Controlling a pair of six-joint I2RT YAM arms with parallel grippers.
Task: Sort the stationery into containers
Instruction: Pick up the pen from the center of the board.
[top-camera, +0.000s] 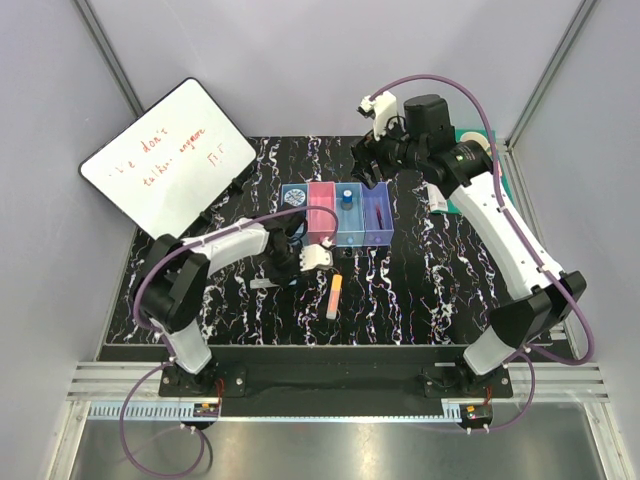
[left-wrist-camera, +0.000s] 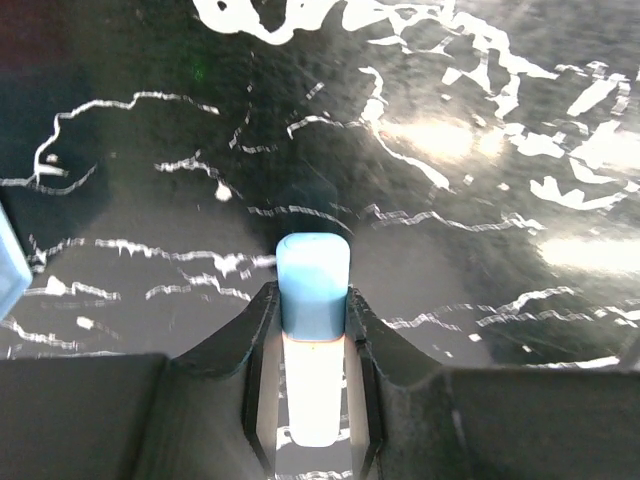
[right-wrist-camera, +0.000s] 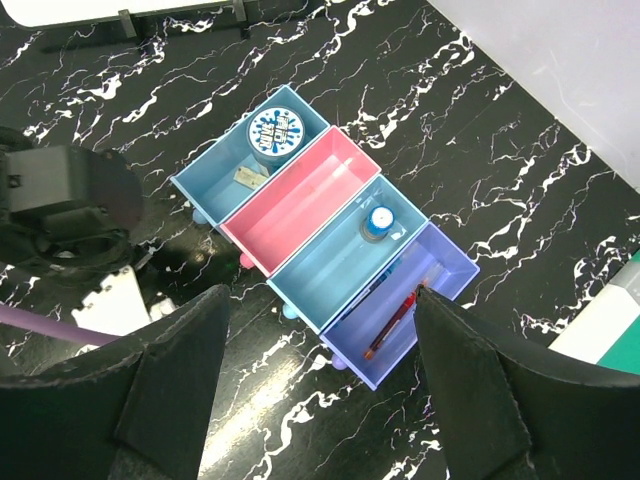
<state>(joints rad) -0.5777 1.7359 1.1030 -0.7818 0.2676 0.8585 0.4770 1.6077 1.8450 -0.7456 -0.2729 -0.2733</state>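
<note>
My left gripper needs to rise next, move outward over the pink bin (top-camera: 321, 196), which is still empty and lies outward, turn the marker lengthwise, then lower and release it.
My left gripper (left-wrist-camera: 313, 300) is shut on the white marker (left-wrist-camera: 313, 268). Its cyan tip sticks out past the fingertips, low over the black marbled table. In the top view the left gripper (top-camera: 280, 262) is just in front of the containers (top-camera: 335, 212). An orange-yellow bar (top-camera: 334, 297) lies to its right. My right gripper (right-wrist-camera: 320, 300) hangs open and empty high above the bins. The purple bin (right-wrist-camera: 440, 275) holds a red pen (right-wrist-camera: 393, 322) and a blue pen. A blue round bottle (right-wrist-camera: 378, 222) stands in the light blue bin beside it. The pink bin (right-wrist-camera: 300, 200) is empty.
The far light blue bin holds a round patterned disc (right-wrist-camera: 274, 134) and a small white piece. A whiteboard (top-camera: 165, 165) leans at the back left. A green book (top-camera: 480, 140) lies at the back right, partly behind the right arm.
</note>
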